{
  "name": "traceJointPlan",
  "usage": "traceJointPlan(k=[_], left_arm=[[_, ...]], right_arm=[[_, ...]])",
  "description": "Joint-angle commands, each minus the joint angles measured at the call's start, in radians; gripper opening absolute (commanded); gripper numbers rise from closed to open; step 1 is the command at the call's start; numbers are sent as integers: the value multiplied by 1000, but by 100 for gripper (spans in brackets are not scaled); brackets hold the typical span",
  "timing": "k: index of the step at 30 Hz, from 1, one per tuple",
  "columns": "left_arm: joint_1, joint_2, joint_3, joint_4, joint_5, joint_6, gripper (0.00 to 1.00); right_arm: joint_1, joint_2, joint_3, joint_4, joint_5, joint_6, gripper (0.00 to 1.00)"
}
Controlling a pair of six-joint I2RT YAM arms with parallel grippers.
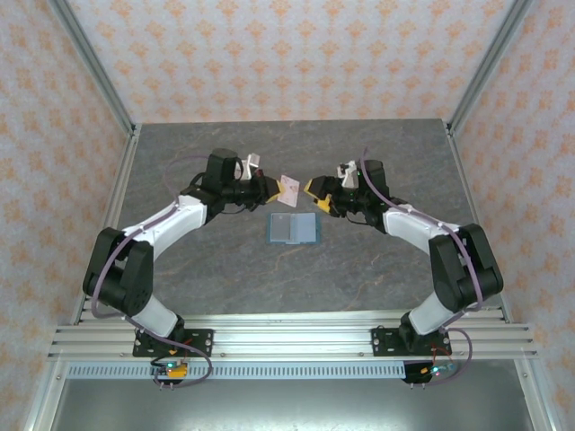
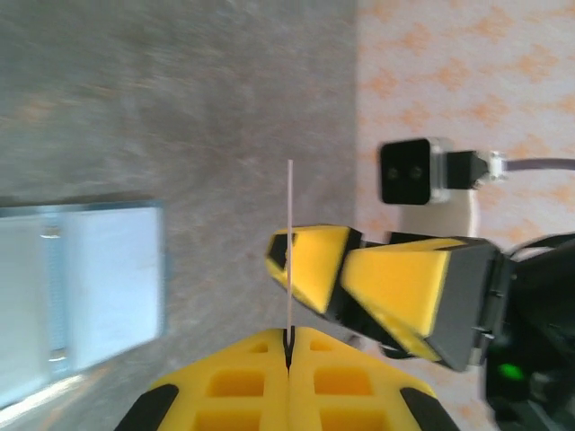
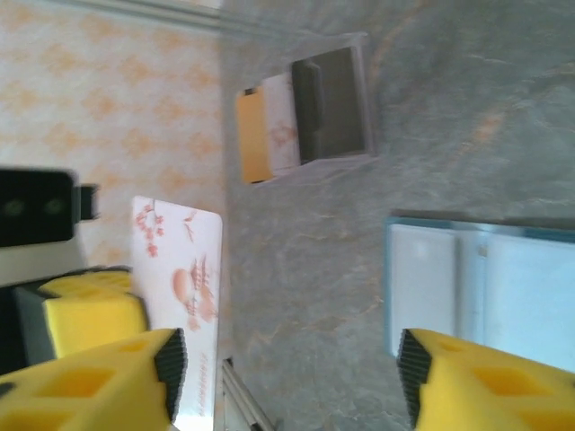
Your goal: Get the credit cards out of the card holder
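Note:
My left gripper will swing away from the right gripper, tip and go down to release beside the tray's matching pale card, which is below it.
My left gripper [image 1: 272, 187] [image 2: 289, 334] is shut on a pale pinkish credit card [image 1: 289, 186], held above the table; the left wrist view shows the card edge-on [image 2: 289, 242]. In the right wrist view the card's face [image 3: 180, 269] shows a red floral print. My right gripper [image 1: 316, 190] [image 3: 292, 364] faces it from the right with its jaws open, one finger [image 3: 166, 364] beside the card's end. The blue-grey card holder [image 1: 294, 228] [image 2: 81, 296] [image 3: 485, 278] lies open and flat on the table below both grippers.
A clear tray [image 3: 359, 54] farther back holds a brown card [image 3: 252, 135], a pale card [image 3: 280, 126] and a black card [image 3: 332, 103]. The grey tabletop [image 1: 225, 260] is ringed by patterned walls and metal frame posts.

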Motion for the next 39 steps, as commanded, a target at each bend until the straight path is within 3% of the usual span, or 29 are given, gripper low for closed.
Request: traceJointPlan(k=[1,6,13,22,39], left_arm=[[26,-41,115,-352,-207,213,0],[60,-8,229,-554,-452,319,0],[82,57,290,-571,-672,409,0],[94,176,328,-468,-660,430,0],[104,308,416,-454,-703,399,0]], right_arm=[[-2,-65,43,-236,177,-187,81],[-3,-101,46,-336,343,-297,100],[-3,-133,22,-375,420,-376,99],[-2,-122,29,-390,458,-403,99],[-2,-108,39,-405,451,-411,99]])
